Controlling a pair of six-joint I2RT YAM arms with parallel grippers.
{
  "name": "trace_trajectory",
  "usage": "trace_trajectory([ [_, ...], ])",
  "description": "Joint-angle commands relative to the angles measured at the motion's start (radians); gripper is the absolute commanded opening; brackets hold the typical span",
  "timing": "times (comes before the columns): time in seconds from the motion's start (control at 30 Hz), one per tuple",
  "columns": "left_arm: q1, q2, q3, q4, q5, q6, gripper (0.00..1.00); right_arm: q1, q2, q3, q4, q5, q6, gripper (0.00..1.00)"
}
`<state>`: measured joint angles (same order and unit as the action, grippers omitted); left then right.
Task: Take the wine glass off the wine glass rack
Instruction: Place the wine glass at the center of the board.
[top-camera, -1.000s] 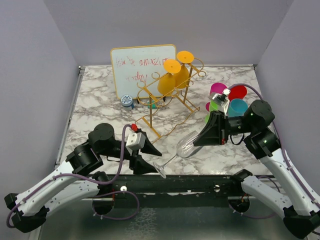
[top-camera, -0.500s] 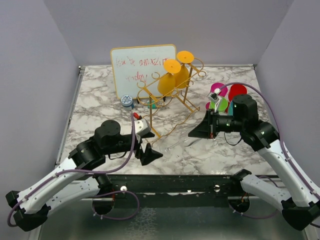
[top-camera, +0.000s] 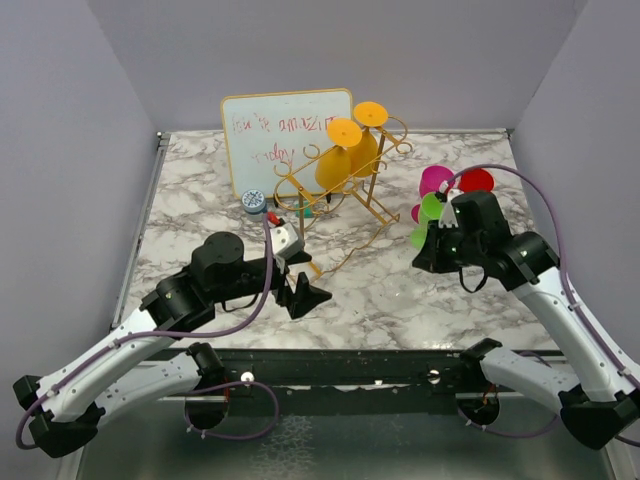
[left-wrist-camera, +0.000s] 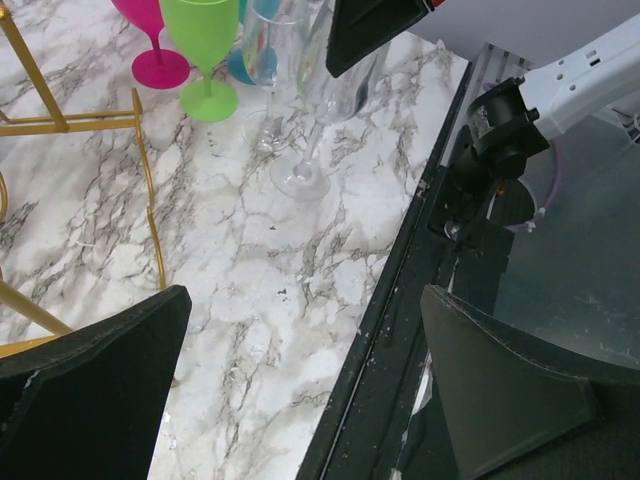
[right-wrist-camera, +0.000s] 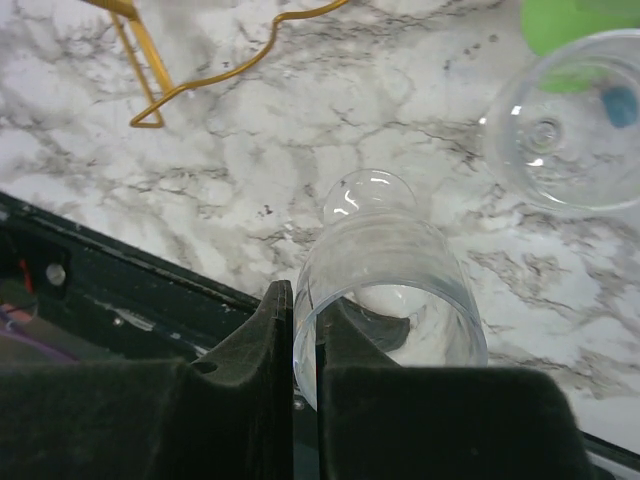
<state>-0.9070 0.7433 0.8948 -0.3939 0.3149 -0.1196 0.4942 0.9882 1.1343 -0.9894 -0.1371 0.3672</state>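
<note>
My right gripper moves past the second clear glass and down to release next, as the marble beyond lies below it, to the right in the top view.
The wine glass is clear, and my right gripper is shut on its rim, one finger inside the bowl and one outside. In the left wrist view it hangs upright under that gripper, its foot at or just above the marble. In the top view my right gripper points down beside the coloured glasses. The gold wire wine glass rack stands at centre back with two yellow glasses hanging on it. Near the front edge, my left gripper is open and holds nothing, its fingers wide apart.
A whiteboard stands behind the rack, with a small blue jar at its foot. Pink, green and red glasses cluster at the right. A second clear glass stands close to the held one. The black table edge runs under my left gripper.
My left gripper has opened wide and shifted slightly forward. My right arm has carried the clear glass from the front middle to the right and turned it upright beside the coloured glasses.
</note>
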Motion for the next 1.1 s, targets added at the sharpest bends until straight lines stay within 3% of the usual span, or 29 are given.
trace_trajectory([
  [0.0, 0.002, -0.016, 0.024, 0.0, -0.056, -0.007, 0.99, 0.003, -0.026, 0.028, -0.09, 0.23, 0.043, 0.01],
  [0.2, 0.002, -0.016, 0.027, 0.0, -0.07, -0.015, 0.99, 0.002, -0.01, 0.014, -0.184, 0.426, 0.151, 0.01],
  [0.7, 0.002, -0.055, 0.038, -0.024, -0.11, -0.04, 0.99, -0.017, -0.016, -0.088, -0.081, 0.669, 0.263, 0.01],
  [1.07, 0.002, -0.048, 0.026, -0.025, -0.104, -0.073, 0.99, -0.288, 0.03, -0.101, 0.077, 0.486, 0.112, 0.01],
])
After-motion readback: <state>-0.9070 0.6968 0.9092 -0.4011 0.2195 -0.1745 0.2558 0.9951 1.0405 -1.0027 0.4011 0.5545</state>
